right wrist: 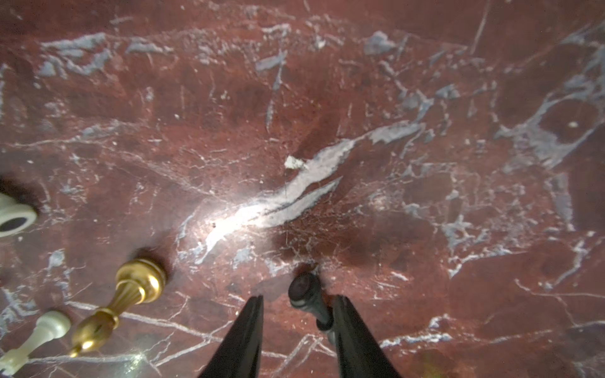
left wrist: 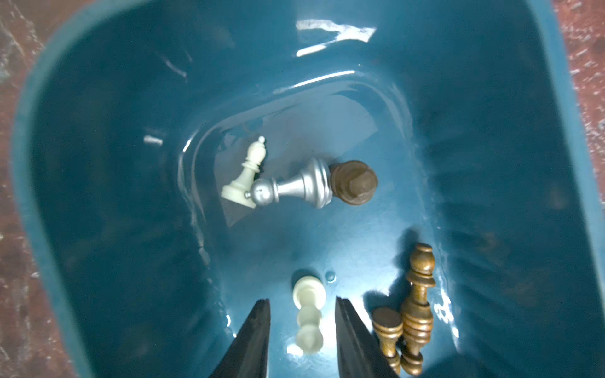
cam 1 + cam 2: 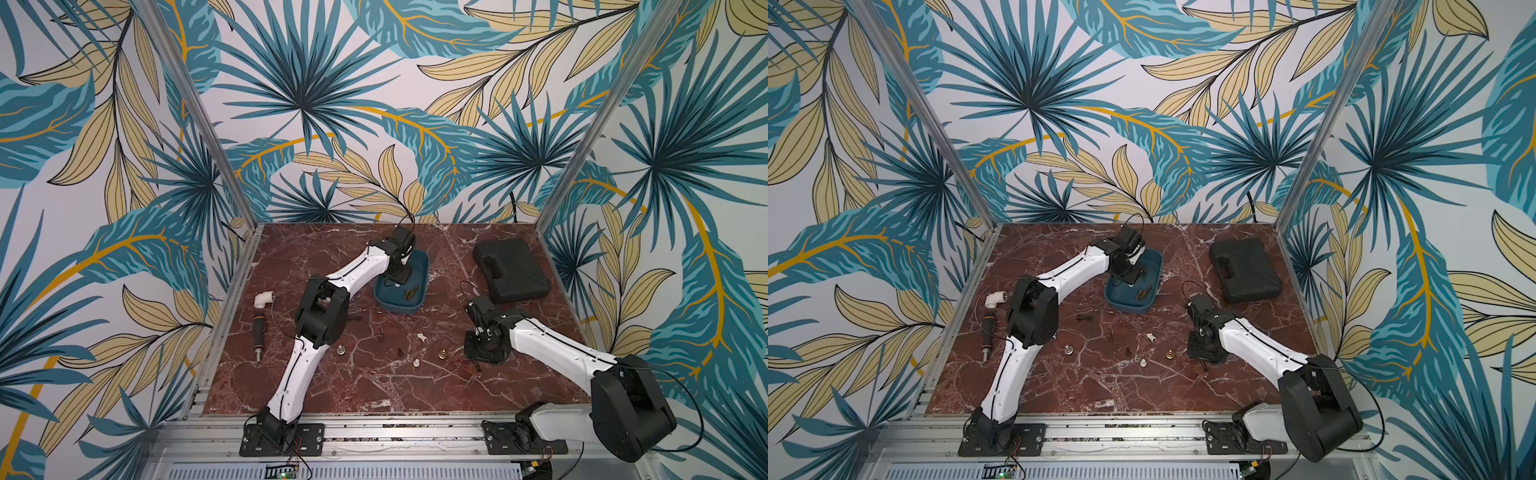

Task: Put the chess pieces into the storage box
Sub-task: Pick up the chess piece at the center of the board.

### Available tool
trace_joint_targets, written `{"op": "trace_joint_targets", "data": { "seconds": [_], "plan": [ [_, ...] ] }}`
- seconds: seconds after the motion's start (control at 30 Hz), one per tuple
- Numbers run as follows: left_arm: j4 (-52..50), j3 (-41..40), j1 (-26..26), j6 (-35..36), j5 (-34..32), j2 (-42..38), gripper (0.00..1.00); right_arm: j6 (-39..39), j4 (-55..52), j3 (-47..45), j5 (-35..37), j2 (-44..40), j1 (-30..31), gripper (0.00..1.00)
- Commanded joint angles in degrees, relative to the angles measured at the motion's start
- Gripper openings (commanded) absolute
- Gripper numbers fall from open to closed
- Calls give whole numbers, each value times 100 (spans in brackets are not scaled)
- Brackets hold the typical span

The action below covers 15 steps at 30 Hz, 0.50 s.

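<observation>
The black piece lies close to one finger, so next I will lower my right gripper over the black piece's round end (image 1: 305,290) and move sideways to get it between my fingers.
The teal storage box (image 3: 397,307) (image 3: 1129,306) stands at the middle back of the marble table. My left gripper (image 3: 397,282) (image 2: 301,298) hangs inside it, open, with a white chess piece (image 2: 309,314) loose between its fingers and a gap on each side. A white (image 2: 247,173), a silvery (image 2: 294,186), a dark brown (image 2: 355,181) and two brown wooden pieces (image 2: 419,304) lie in the box. My right gripper (image 3: 478,361) (image 1: 299,298) is low over the table, open, and a black piece (image 1: 302,289) lies on the table below its fingers. Brass (image 3: 441,354) and white (image 3: 414,363) pieces stand nearby.
A flat black case (image 3: 511,270) lies at the back right. A white pipe elbow (image 3: 264,299) and a screwdriver (image 3: 258,332) rest near the table's left edge. More small pieces, one silvery (image 3: 341,350) and one white (image 3: 422,336), dot the table's middle.
</observation>
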Motion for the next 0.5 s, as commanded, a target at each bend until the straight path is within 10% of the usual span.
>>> {"op": "trace_joint_targets", "data": {
  "seconds": [0.0,0.47],
  "plan": [
    [-85,145,26,47,-128,-326,38,90,-14,-179,130,12,34,41],
    [118,-226,28,62,-357,-1473,38,3,308,-155,226,449,70,35]
  ]
}}
